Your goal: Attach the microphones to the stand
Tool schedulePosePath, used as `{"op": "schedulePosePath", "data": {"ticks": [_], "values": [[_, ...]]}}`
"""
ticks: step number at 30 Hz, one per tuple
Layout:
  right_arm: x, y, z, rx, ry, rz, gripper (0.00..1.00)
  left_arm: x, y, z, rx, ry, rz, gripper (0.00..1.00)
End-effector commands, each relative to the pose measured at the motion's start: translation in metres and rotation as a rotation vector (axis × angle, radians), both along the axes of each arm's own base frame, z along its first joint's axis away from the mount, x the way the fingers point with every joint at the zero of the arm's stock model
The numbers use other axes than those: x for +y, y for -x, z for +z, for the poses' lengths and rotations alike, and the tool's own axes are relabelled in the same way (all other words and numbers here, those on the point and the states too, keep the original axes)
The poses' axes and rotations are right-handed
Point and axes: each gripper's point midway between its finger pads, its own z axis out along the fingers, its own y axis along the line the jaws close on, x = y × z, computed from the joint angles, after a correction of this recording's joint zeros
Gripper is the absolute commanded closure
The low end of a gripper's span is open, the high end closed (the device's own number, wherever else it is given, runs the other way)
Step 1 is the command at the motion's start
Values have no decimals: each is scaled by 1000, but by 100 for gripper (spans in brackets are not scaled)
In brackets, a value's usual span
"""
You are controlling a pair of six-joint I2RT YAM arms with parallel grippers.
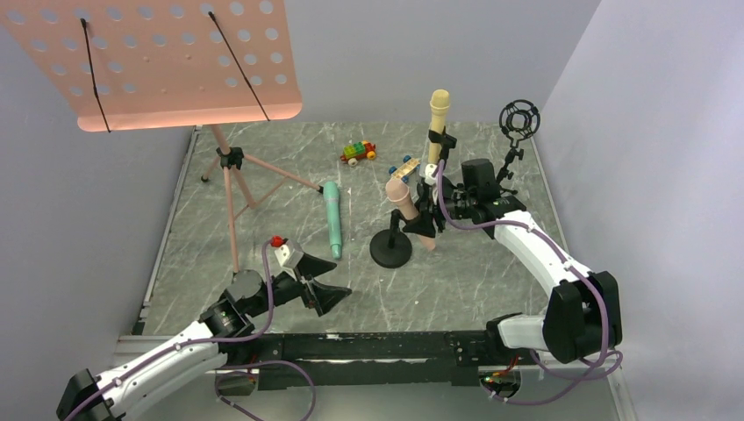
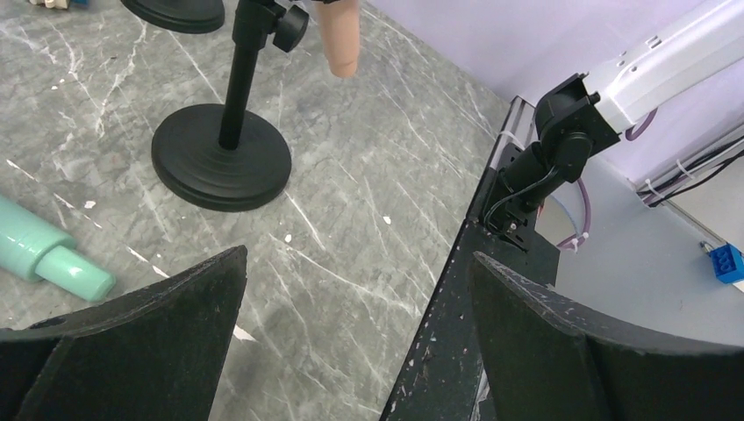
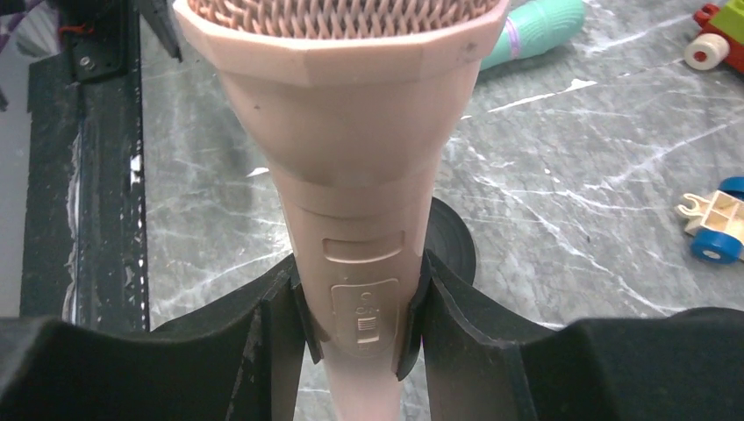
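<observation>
My right gripper moves outward with the peach-pink microphone (image 1: 404, 200) and short stand next, then releases it, as bare tabletop before the toy cars lies outward of it.
My right gripper (image 1: 427, 219) is shut on the peach-pink microphone (image 1: 404, 200) and holds it tilted, head up, at the top of the short black stand with the round base (image 1: 390, 251). In the right wrist view the fingers (image 3: 289, 316) clamp its body (image 3: 351, 132) at the switch. The pale yellow microphone (image 1: 438, 118) stands upright in a taller stand behind. The mint-green microphone (image 1: 332, 219) lies on the table. My left gripper (image 1: 320, 289) is open and empty near the front edge; its view shows the stand base (image 2: 221, 167) and the green microphone's end (image 2: 53, 259).
A third stand with an empty ring mount (image 1: 518, 118) is at the back right. A pink music stand (image 1: 175, 61) on a tripod (image 1: 232, 175) is at the left. Toy cars (image 1: 358, 153) (image 1: 404, 167) lie at the back. A black rail (image 1: 368, 346) runs along the front edge.
</observation>
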Motion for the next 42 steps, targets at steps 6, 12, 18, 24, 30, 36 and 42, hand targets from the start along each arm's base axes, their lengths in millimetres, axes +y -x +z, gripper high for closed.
{"op": "schedulePosePath", "data": {"ticks": [6, 12, 18, 24, 30, 36, 42], "values": [[10, -82, 79, -228, -89, -222, 65, -1, 0, 14, -2, 16, -6, 1], [15, -122, 96, -296, -122, -369, 65, -3, -2, 16, 4, 18, -4, 1], [34, -133, 76, -302, -135, -434, 65, -6, -3, 15, 10, 7, -10, 1], [44, -159, 78, -274, -218, -516, 66, -8, -4, 15, 14, 6, -12, 1], [52, -178, 70, -176, -271, -575, 66, -7, -5, 15, 18, 5, -6, 1], [41, -180, 67, -184, -305, -609, 66, -9, -5, 16, 18, 16, -8, 1], [39, -191, 84, -156, -364, -620, 66, -15, -6, 20, 21, 8, -28, 1]]}}
